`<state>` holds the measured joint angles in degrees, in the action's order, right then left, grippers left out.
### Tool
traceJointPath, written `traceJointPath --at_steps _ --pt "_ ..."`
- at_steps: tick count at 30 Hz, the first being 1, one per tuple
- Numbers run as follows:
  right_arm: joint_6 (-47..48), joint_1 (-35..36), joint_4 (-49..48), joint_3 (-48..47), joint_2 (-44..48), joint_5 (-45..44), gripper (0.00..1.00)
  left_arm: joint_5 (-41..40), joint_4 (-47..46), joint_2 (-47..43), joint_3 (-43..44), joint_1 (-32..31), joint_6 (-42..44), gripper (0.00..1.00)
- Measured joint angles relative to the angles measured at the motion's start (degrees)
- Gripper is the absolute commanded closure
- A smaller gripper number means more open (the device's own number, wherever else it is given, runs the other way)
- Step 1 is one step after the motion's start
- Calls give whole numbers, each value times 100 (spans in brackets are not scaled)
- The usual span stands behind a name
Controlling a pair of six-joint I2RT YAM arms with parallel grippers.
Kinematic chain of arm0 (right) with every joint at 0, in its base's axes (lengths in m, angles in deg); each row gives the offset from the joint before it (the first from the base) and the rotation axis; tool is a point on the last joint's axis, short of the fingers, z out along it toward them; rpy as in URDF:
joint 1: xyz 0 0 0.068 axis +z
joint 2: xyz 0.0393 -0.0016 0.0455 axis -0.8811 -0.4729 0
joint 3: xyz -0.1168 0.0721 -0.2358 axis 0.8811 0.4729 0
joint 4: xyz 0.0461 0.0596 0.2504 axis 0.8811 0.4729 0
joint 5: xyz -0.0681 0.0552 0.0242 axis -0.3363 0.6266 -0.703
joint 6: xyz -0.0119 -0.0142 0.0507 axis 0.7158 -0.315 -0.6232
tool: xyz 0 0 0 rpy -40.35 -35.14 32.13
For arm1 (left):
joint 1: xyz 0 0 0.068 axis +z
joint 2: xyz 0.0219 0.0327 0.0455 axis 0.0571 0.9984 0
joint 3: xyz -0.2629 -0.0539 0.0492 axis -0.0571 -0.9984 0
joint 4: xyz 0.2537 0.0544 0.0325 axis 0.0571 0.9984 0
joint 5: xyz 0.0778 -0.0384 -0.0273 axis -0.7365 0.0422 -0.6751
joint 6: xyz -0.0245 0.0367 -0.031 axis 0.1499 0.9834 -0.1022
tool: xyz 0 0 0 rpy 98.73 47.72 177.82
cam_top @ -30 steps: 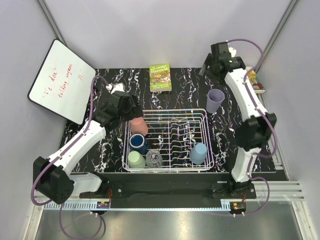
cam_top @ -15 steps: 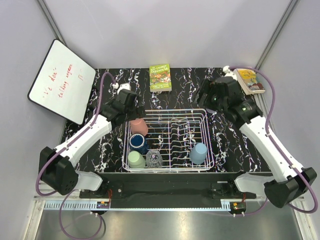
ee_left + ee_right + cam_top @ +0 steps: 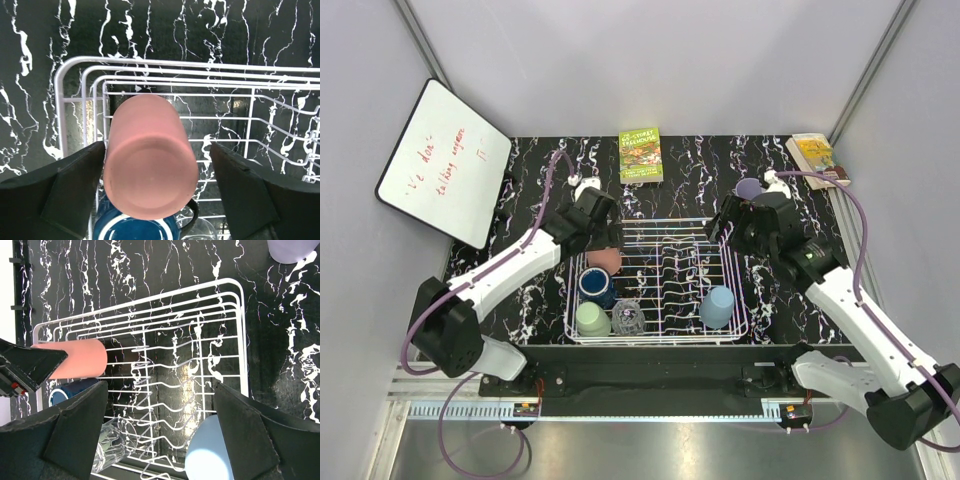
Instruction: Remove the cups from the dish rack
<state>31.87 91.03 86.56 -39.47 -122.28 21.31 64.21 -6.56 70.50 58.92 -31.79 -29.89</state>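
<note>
The robot's right gripper should tilt and move across the rack toward the pink cup's rim, because the pink cup is to its left in the top view.
The white dish rack [image 3: 655, 222] holds a salmon pink cup [image 3: 605, 260], a dark blue cup [image 3: 595, 285], a pale green cup [image 3: 592, 320], a clear glass [image 3: 628, 318] and a light blue cup [image 3: 718, 305]. My left gripper [image 3: 600, 240] is open and straddles the upturned pink cup [image 3: 147, 160], its left finger close against the cup. The dark blue cup [image 3: 135, 230] lies just below. My right gripper [image 3: 735, 235] is open and empty above the rack's right side [image 3: 243, 340], with the light blue cup [image 3: 210, 455] below it. The lavender cup [image 3: 750, 187] stands on the table behind the rack.
A green book [image 3: 641, 155] lies behind the rack. A whiteboard [image 3: 440, 160] leans at the far left. Another book [image 3: 815, 155] lies at the back right corner. The rack's upright tines [image 3: 160, 390] fill its middle.
My right arm has swung from the back right down over the rack's right side, leaving the lavender cup on the table. My left gripper has moved right, onto the pink cup.
</note>
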Motion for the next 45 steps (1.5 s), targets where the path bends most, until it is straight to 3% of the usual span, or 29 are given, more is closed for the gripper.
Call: traceJointPath --at_steps 3,6,7,15,21,25,28,32,39,45 --pt "-15 2 -17 66 122 17 7 -39 2 24 -7 -37 -52 43" --pt "-22 2 -81 66 223 35 8 -98 -9 22 -7 -37 -63 82" --pt "-24 2 -101 66 243 55 8 -131 -24 22 -4 -37 -42 100" --pt "-20 4 -151 114 321 70 7 -179 39 -120 -7 -37 24 100" --pt "-11 7 -219 225 433 105 6 -63 175 -903 262 -37 254 100" --pt "-4 7 -426 341 525 267 8 282 -232 -1552 439 -35 393 100" --pt "-11 9 -717 472 605 610 10 868 -870 -2111 247 17 376 100" --pt "-79 11 -1329 754 787 1279 10 2249 -2057 -2533 -387 374 72 100" --pt "-293 26 -2389 1182 1436 2192 11 4229 -3882 -2258 -1298 833 -887 100" --pt "-627 33 -3355 1373 1676 2806 12 5176 -5707 -2017 -1707 907 -1860 100"
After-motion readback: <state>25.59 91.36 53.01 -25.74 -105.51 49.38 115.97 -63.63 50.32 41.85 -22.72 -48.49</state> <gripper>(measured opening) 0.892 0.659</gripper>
